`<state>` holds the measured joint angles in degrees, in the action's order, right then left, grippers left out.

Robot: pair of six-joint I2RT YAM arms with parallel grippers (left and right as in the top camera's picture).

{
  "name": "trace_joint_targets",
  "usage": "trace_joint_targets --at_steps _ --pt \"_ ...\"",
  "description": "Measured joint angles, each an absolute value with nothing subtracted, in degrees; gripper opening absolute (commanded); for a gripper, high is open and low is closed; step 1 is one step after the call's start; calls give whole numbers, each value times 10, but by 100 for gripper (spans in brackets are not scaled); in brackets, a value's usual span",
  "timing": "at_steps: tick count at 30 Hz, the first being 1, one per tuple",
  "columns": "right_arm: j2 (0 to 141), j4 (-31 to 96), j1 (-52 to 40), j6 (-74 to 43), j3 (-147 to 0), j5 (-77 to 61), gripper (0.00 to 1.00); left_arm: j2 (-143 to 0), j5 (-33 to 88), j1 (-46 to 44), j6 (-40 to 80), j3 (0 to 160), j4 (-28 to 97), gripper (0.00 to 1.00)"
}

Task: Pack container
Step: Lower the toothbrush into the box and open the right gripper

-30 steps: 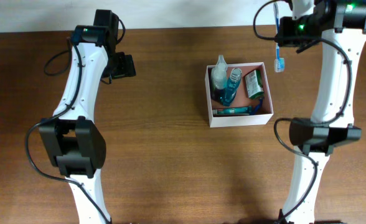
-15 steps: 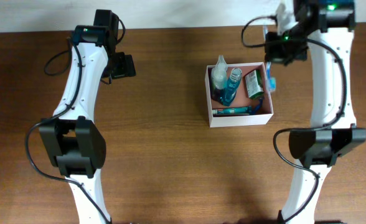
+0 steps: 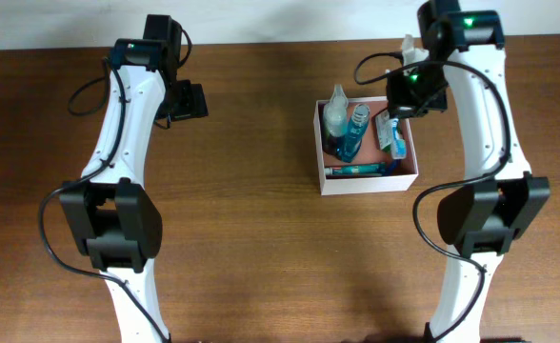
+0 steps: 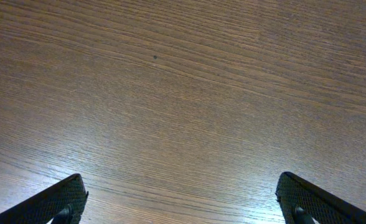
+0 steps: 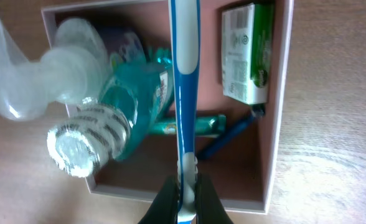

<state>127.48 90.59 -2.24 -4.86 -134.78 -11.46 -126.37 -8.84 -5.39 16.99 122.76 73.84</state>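
Next, my right gripper goes down, turning and shifting the toothbrush toward the teal bottle [image 5: 130, 115], over the container's bare bottom between that bottle and the green soap box.
The container [image 3: 319, 145] is a square white-walled box with a pinkish-brown floor, right of the table's centre. Inside lie a teal bottle [image 5: 130, 115], a clear pump bottle [image 5: 68, 65], a green soap box [image 5: 248, 53] and a teal tube [image 5: 201, 124]. My right gripper [image 5: 184, 200] is shut on the handle of a blue-and-white toothbrush [image 5: 184, 74], which hangs over the container's [image 5: 275, 143] open top. In the overhead view the toothbrush [image 3: 395, 135] sits above the box's right side. My left gripper [image 4: 186, 208] stands open over bare wood, far left of the box.
A dark blue item [image 5: 228, 138] lies near the container's front wall. The brown wooden table [image 3: 251, 238] surrounds the box. A pale wall edge runs along the table's far side [image 3: 280, 24].
My right arm has swung left and toward the box, carrying the toothbrush from beyond the container's right wall to above its inside. The left arm has not moved.
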Motion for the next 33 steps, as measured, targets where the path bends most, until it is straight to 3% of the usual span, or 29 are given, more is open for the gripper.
trace_joint_targets --at_steps 13,26,29,33 --pt "1275 882 -31 -316 -1310 -115 4 -1264 -88 -54 170 1228 738 99" --pt "1275 880 -70 -362 -1310 -108 5 -1264 -88 -54 170 1228 738 100" --pt "1275 880 -70 -364 -1310 -96 23 -1264 -88 -54 170 1228 738 99" --pt "1275 879 -70 -372 -1310 -85 24 -1264 -88 -54 170 1228 738 99"
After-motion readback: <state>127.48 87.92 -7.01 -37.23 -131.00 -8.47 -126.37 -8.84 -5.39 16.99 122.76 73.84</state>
